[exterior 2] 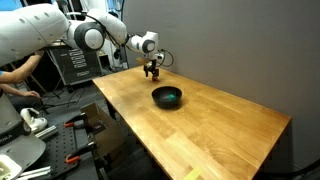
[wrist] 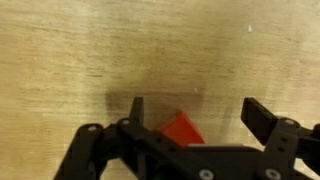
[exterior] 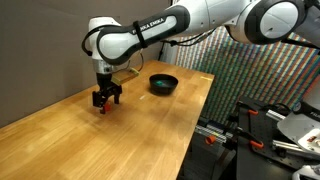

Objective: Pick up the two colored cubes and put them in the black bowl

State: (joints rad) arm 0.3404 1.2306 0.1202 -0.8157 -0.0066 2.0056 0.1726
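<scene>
The robot's gripper should slide toward the lower left in the wrist view to bring its fingers around the red cube [exterior: 105, 108] [wrist: 181, 130], because the cube is partly hidden behind the gripper body.
The red cube [wrist: 180, 128] lies on the wooden table between my gripper's [wrist: 193, 103] open fingers, close to the left finger and partly hidden by the gripper body. In an exterior view the gripper [exterior: 105, 99] is down at the table's far end with a speck of red [exterior: 101, 109] at its tips. The black bowl [exterior: 163, 84] stands on the table a short way from the gripper, and also shows in an exterior view [exterior 2: 167, 97]. The green cube shows inside the bowl.
The wooden table [exterior: 130, 130] has long edges on both sides. Racks and equipment [exterior 2: 70, 60] stand beyond it, and tools and gear [exterior: 260, 130] lie below its side. A person's arm [exterior 2: 15, 80] is at the frame edge.
</scene>
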